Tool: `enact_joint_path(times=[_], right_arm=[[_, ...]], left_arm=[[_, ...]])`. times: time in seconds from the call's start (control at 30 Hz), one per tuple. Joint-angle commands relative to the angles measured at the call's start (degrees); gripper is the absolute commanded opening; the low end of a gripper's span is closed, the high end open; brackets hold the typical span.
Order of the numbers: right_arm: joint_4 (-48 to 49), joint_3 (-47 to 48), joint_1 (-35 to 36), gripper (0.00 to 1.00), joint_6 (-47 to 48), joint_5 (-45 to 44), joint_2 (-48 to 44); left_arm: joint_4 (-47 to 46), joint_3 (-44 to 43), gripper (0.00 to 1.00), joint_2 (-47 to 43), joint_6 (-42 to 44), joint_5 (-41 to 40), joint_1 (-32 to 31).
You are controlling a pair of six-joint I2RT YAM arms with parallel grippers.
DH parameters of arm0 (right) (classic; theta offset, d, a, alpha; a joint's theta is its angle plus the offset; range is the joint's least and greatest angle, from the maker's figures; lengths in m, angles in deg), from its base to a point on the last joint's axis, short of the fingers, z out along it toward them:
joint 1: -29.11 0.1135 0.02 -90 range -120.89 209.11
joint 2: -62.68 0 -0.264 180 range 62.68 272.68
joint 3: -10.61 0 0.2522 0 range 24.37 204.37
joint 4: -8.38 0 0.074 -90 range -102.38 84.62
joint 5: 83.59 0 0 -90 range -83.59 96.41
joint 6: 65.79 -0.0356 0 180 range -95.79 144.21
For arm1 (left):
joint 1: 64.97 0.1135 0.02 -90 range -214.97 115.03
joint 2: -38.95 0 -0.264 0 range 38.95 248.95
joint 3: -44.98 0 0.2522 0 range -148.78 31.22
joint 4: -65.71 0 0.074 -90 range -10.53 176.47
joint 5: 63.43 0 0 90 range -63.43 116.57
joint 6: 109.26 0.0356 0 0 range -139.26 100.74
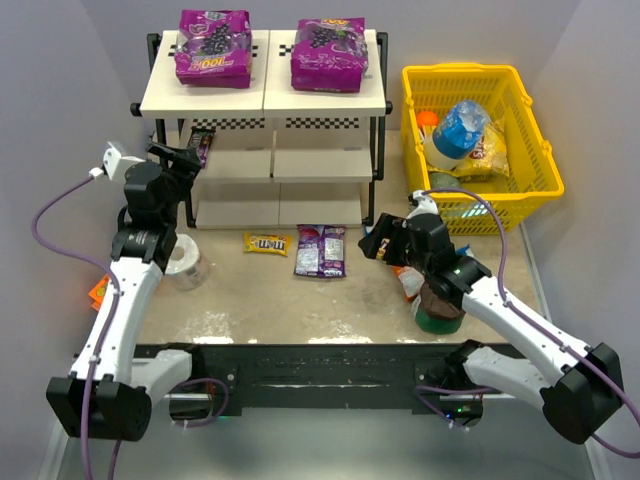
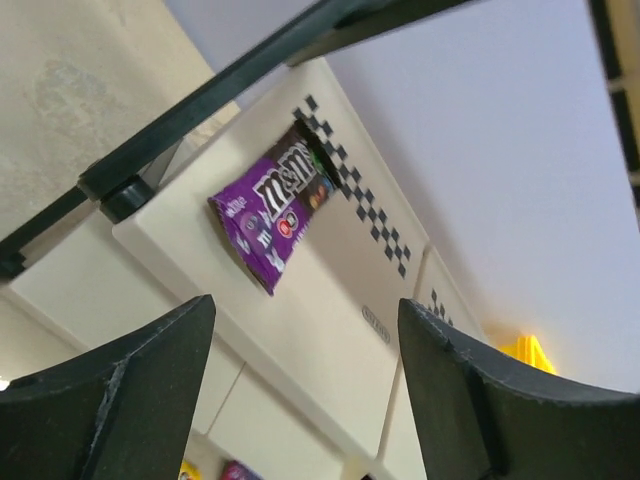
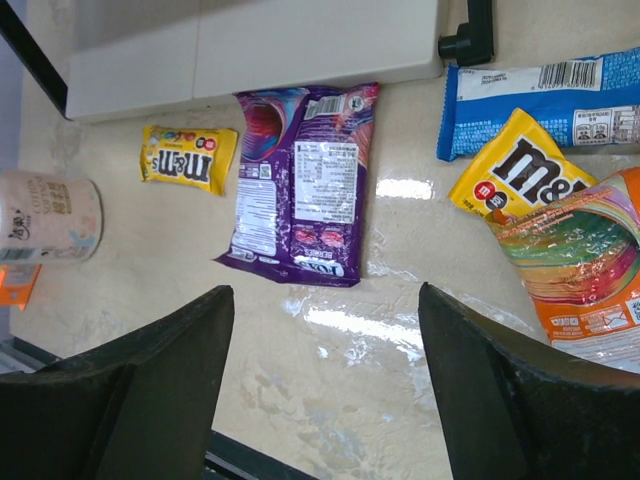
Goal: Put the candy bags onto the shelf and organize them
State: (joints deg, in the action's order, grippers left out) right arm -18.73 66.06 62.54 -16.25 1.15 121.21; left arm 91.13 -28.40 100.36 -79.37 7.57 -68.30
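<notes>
My left gripper will next come back from the shelf's middle board and down onto the yellow M&M's bag's near corner [image 1: 280, 250].
Two large purple candy bags [image 1: 213, 47] [image 1: 329, 53] lie on the top board of the shelf [image 1: 265, 100]. A small dark-purple M&M's bag [image 2: 275, 205] rests on the middle board at its left end [image 1: 204, 143]. My left gripper [image 1: 185, 158] [image 2: 303, 312] hangs open just off that bag, with nothing between its fingers. On the table in front of the shelf lie a yellow M&M's bag [image 3: 187, 158] and a purple bag [image 3: 300, 185]. My right gripper [image 1: 375, 243] [image 3: 325, 300] stands open above the table, right of the purple bag. Blue [image 3: 545, 95], yellow [image 3: 520, 170] and orange [image 3: 585, 260] bags lie to its right.
A yellow plastic basket [image 1: 530, 120] holding a blue-capped bottle stands at the back right. A white roll [image 1: 185, 262] sits by the left arm, with a flat orange box [image 1: 98, 291] at the table's left edge. A green and brown tub [image 1: 437, 310] stands under the right arm.
</notes>
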Motion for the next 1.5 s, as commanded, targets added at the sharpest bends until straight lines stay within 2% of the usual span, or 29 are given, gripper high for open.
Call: enact_joint_path(times=[0.0,0.07,0.17,0.33,0.43,0.5,0.57,0.63,0.73,0.77,0.87,1.23,1.47], right_arm=[[0.4,0.7,0.1,0.83,-0.5,-0.5,-1.1],[0.2,0.7,0.1,0.88,-0.4,-0.5,-1.4],[0.9,0.5,0.1,0.91,-0.4,-0.1,-1.6],[1.9,0.7,0.1,0.93,-0.8,1.1,-0.3],[3.3,0.1,0.2,0.88,-0.6,2.8,1.1],[4.9,-0.7,0.2,0.85,-0.7,4.3,2.1],[7.3,-1.3,0.2,0.79,-1.0,5.2,4.0],[9.0,-1.8,0.4,0.72,-1.5,7.5,5.9],[11.1,-1.4,0.9,0.67,-2.0,8.9,9.5],[11.4,-1.1,1.3,0.67,-2.2,8.9,10.7],[11.8,-0.6,1.5,0.66,-2.4,8.9,11.4],[10.2,-1.3,1.6,0.67,-2.0,7.5,10.1],[9.4,-1.9,1.6,0.67,-1.7,6.7,9.2]], left_arm=[[-1.8,2.1,0.81,-3.7,15.0,13.1,0.3],[-1.4,4.5,0.84,-3.9,21.4,18.1,-1.2],[1.2,7.1,0.87,-3.0,28.5,20.0,-4.0],[2.9,10.7,0.88,-0.6,33.0,20.3,-9.8],[0.2,14.8,0.85,0.6,31.9,22.0,-11.3],[-2.0,17.3,0.75,2.5,30.7,23.6,-11.3],[-4.7,19.4,0.69,3.7,29.2,24.1,-11.4],[-6.6,20.2,0.67,5.8,28.1,23.7,-11.4],[-6.9,20.5,0.66,9.8,26.6,19.4,-11.4],[-5.2,19.6,0.66,10.9,25.2,14.8,-11.4],[-4.1,18.8,0.65,15.5,23.4,9.6,-11.4],[-15.5,19.5,0.53,24.4,23.1,12.6,-10.8],[-16.8,20.1,0.45,26.6,22.1,14.0,-9.9]])
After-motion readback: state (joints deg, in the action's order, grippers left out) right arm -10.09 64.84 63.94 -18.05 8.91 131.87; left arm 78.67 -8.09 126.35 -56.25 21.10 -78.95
